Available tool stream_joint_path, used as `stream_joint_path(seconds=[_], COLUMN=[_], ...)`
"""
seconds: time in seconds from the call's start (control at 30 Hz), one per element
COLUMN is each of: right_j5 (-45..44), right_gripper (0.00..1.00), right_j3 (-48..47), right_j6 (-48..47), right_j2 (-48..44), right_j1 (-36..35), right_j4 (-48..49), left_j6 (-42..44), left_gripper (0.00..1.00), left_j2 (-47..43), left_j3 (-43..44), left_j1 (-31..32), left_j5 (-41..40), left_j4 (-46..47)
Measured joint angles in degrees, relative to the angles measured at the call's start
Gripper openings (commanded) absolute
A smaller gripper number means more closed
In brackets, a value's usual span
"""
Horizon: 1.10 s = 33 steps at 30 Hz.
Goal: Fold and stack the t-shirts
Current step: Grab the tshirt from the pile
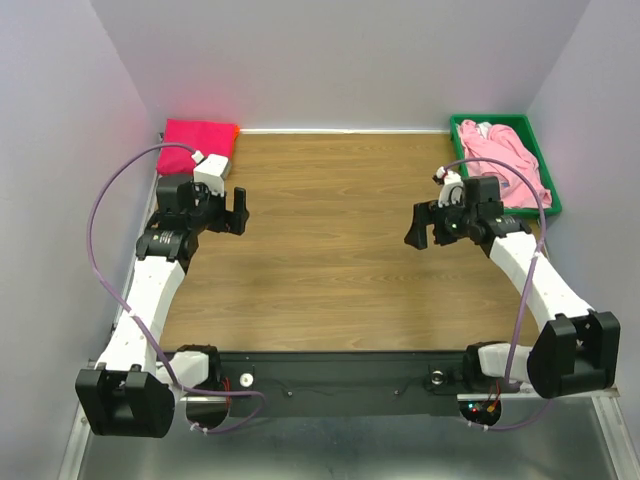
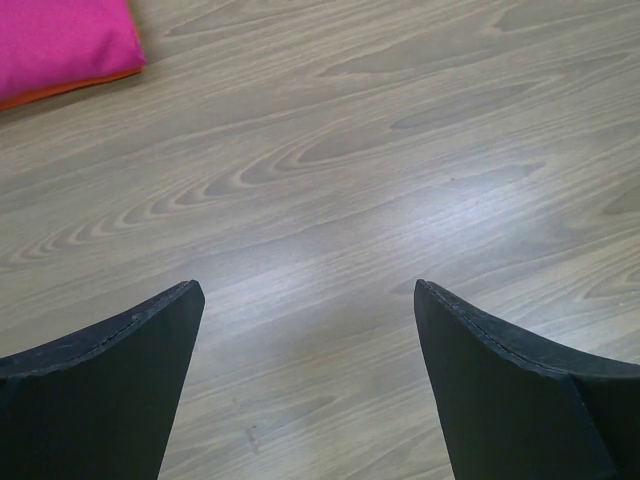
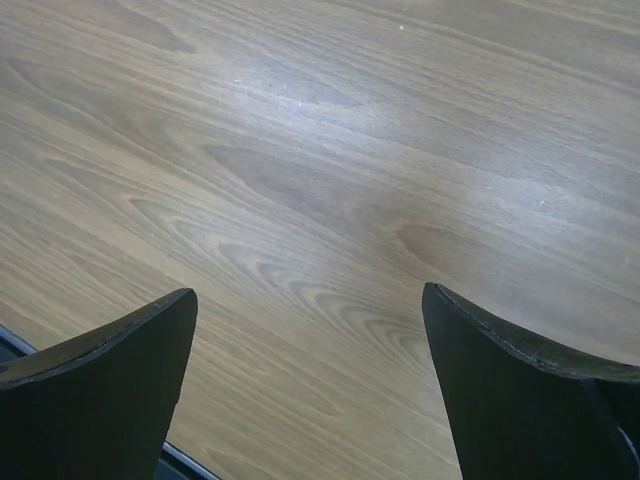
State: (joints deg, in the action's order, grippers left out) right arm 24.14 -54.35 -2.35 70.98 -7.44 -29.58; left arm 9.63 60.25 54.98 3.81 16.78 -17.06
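The robot's right gripper has to swing outward over the green bin, then go down to the pink t-shirt (image 1: 531, 170) near the middle of the bin, because the t-shirt is still crumpled.
A folded magenta t-shirt (image 1: 197, 143) lies at the table's back left corner; its corner also shows in the left wrist view (image 2: 62, 45). A crumpled pink t-shirt (image 1: 507, 164) lies in the green bin (image 1: 549, 168) at the back right. My left gripper (image 1: 239, 210) is open and empty, held above the bare wood to the right of the folded shirt; in its wrist view (image 2: 308, 300) the jaws stand wide apart. My right gripper (image 1: 418, 227) is open and empty over bare wood, left of the bin; it also shows in the right wrist view (image 3: 308, 305).
The wooden table (image 1: 330, 250) has grey walls at the back and both sides. A black rail (image 1: 330, 378) runs along the near edge between the arm bases. Purple cables loop from both arms.
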Motion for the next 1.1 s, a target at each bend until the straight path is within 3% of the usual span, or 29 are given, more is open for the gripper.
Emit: stream_joint_path(seconds=[0.23,0.47,0.7,0.97,1.1], right_j5=[3.34,4.0,-5.16,-14.27,-16.57], right_gripper=[1.0,1.0,1.0,1.0,0.95], right_j3=[-13.07,-39.69,-63.43,-79.62,-85.26], right_j6=[-0.37,-3.58,-7.21,-11.3,-12.59], right_j2=[6.88,23.69,44.26,61.51,69.11], right_j1=[3.54,10.78,16.7,20.35,22.18], right_j4=[-4.22,-7.02,-7.96,-8.96,-8.85], left_j6=[0.66,0.57,0.52,0.39,0.44], left_gripper=[0.99,0.99,0.99,0.99,0.99], left_j2=[0.24,0.42,5.16,10.08,10.88], left_j3=[3.08,6.12,9.03,10.91,11.41], left_j1=[0.0,0.0,0.0,0.0,-0.02], left_j5=[2.62,6.54,9.29,10.27,10.21], left_j4=[-2.12,-1.95,-2.23,-3.08,-3.41])
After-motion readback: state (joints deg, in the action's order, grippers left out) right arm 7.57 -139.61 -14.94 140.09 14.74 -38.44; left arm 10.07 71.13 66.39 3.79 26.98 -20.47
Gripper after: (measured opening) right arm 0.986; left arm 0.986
